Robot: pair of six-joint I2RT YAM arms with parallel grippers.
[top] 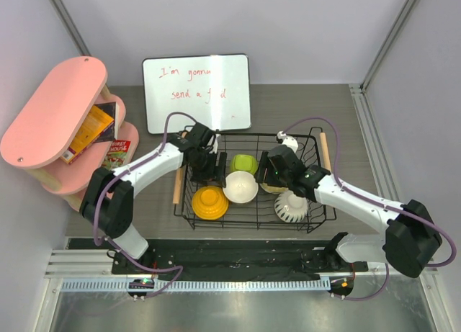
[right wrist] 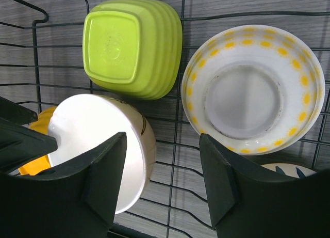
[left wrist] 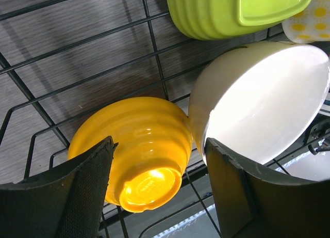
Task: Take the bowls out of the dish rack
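The bowl's white opening is uncovered. I should next lower my left gripper toward the right in the top view, onto the cream-white bowl's rim beside the orange-yellow one.
The black wire dish rack [top: 315, 195] stands mid-table with several bowls in it. An orange-yellow bowl [top: 209, 202] lies bottom up, with a cream-white bowl [top: 240, 187] on its side next to it. A lime green bowl [top: 244, 163] sits behind them and a ribbed white one [top: 290, 206] at the right. My left gripper [top: 207, 163] hangs open over the place where the orange-yellow bowl [left wrist: 134, 140] and the cream-white one meet. My right gripper [right wrist: 162, 171] is open and empty above the rack floor, between the cream-white bowl [right wrist: 98, 145] and a yellow-dotted white bowl [right wrist: 252, 88].
The rack has wooden rod handles at its left [top: 177, 184] and right [top: 324, 150]. A whiteboard [top: 197, 93] leans behind the rack. A pink oval shelf [top: 54, 119] with books [top: 94, 130] stands at the far left. The lime green bowl [right wrist: 131, 47] is upside down.
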